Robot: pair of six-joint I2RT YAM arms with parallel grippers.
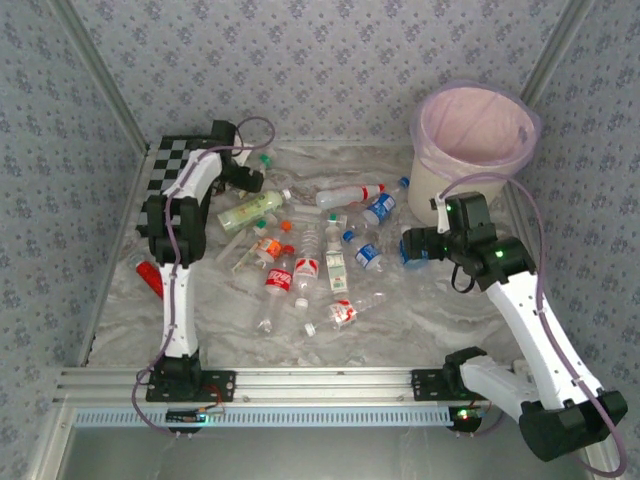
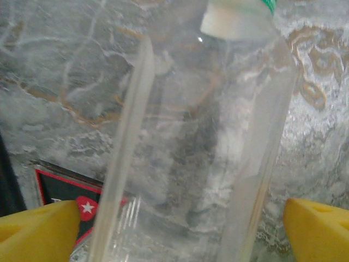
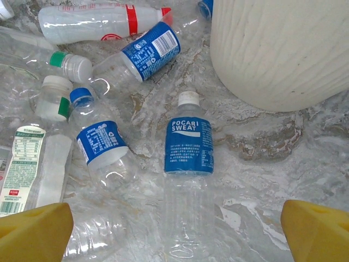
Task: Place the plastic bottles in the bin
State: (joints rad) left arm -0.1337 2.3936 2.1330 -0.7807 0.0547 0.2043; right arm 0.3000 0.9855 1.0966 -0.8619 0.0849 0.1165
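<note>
I will next lift my right gripper, tilt it up and move it across the table toward the green-banded cap by my left gripper, because that bottle is far from the bin.
Many plastic bottles lie scattered over the middle of the marbled table. My left gripper hangs at the back left, low over a clear bottle with a white, green-banded cap. That bottle runs between my yellow fingertips with a small gap on each side, so the left gripper is open. My right gripper is open well above a Pocari Sweat bottle with a white cap and blue label, holding nothing. The cream bin with its pink liner stands at the back right; its wall is close behind that bottle.
A chequered board lies at the back left beside the left arm. A small red object sits near the left edge. More blue-label bottles and a white bottle with a red band crowd the left of the Pocari bottle.
</note>
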